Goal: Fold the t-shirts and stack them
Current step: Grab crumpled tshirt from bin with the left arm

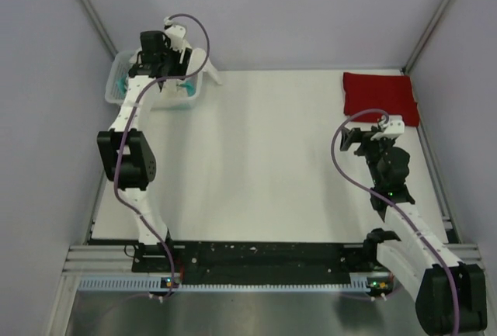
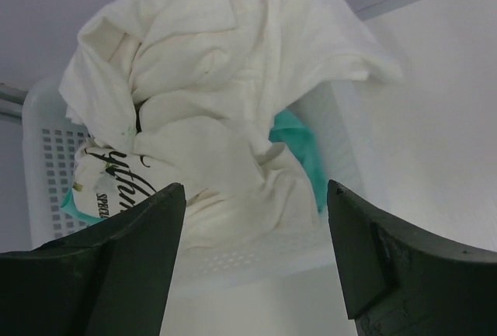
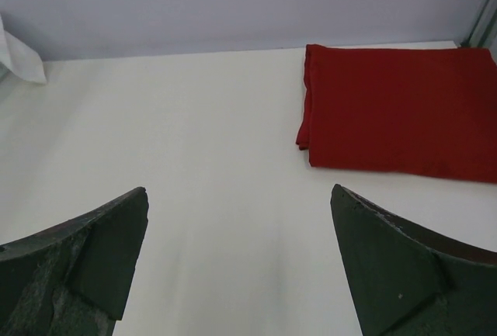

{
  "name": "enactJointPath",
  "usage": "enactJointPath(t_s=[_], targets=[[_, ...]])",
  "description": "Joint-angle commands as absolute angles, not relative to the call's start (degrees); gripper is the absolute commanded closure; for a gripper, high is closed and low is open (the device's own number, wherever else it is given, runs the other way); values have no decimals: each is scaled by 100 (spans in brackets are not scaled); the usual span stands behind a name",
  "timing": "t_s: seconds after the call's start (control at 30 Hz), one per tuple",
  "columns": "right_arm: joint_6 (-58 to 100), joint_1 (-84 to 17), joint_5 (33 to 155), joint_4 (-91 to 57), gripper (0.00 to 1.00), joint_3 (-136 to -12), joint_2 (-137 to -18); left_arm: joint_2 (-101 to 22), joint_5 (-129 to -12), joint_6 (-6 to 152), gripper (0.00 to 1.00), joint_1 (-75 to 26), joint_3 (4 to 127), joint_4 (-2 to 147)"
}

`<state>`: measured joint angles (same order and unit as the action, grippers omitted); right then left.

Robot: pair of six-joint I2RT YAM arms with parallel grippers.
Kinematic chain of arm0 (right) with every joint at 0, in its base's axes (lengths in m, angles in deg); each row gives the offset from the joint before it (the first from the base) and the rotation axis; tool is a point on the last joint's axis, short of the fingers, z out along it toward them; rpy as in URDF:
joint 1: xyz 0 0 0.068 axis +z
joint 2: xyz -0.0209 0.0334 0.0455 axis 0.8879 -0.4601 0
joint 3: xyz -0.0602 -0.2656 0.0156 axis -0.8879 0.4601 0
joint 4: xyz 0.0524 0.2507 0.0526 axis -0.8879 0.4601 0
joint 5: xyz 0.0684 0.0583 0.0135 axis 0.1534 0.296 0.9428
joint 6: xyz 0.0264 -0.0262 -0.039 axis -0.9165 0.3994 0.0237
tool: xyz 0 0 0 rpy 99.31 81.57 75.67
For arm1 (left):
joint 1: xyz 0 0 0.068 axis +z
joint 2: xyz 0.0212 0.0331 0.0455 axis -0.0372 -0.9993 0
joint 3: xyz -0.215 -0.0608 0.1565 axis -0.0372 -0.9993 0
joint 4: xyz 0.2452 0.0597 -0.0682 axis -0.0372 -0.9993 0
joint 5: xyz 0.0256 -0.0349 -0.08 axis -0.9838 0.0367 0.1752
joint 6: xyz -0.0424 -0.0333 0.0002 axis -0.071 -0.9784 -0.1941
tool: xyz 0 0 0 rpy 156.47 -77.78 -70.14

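Note:
The left gripper lowers to a fold of the crumpled white t-shirt (image 2: 225, 80) in the basket (image 2: 46, 157) next, because this t-shirt lies on top, over the teal one.
A folded red t-shirt (image 1: 380, 97) lies flat at the table's far right; it also shows in the right wrist view (image 3: 396, 111). A crumpled white t-shirt (image 2: 225, 80) fills the white plastic basket (image 2: 46, 157) at the far left, with a teal t-shirt (image 2: 299, 146) under it and a white one with black lettering (image 2: 116, 177) at the left. My left gripper (image 2: 256, 196) is open and empty, hanging just in front of the basket, seen from above over it (image 1: 159, 72). My right gripper (image 3: 239, 196) is open and empty over bare table, short of the red shirt (image 1: 363, 138).
The basket (image 1: 116, 88) stands in the far left corner against the enclosure walls. A white sleeve (image 1: 208, 68) hangs over its right rim. A metal frame rail (image 1: 439, 173) runs along the table's right edge.

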<state>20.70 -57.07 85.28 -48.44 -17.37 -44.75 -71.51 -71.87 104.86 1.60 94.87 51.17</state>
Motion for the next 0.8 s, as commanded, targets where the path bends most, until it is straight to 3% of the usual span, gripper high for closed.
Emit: enactJointPath(t_s=[0.0, 0.1, 0.3, 0.37, 0.47, 0.5, 0.53, 0.57, 0.77], targets=[[2160, -5672, 8838, -4448, 1, -1898, -4363, -8682, -8451, 10399, 22, 178, 11512, 3989], [2213, -5672, 8856, -4448, 2, -1880, -4354, -9483, -8820, 10241, 19, 363, 12639, 3951], [2283, -5663, 8917, -4448, 2, -1871, -4293, -10135, -9357, 10530, 14, 442, 12704, 4847], [2301, -5663, 8900, -4457, 2, -1871, -4284, -10267, -9270, 10557, 18, 494, 12730, 4901], [2301, -5663, 8873, -4457, 2, -1889, -4292, -10373, -8884, 10610, 42, 530, 12721, 4770], [2301, -5663, 8873, -4431, 2, -1897, -4284, -10390, -8830, 10636, 59, 521, 12721, 4726], [2301, -5663, 8865, -4405, 2, -1924, -4284, -10356, -8830, 10645, 92, 530, 12704, 4708], [2301, -5663, 8865, -4361, 2, -1959, -4275, -10312, -8926, 10601, 100, 530, 12686, 4708], [2266, -5663, 8865, -4299, 1, -1950, -4126, -8820, -8426, 10443, 100, 644, 12002, 4980]])
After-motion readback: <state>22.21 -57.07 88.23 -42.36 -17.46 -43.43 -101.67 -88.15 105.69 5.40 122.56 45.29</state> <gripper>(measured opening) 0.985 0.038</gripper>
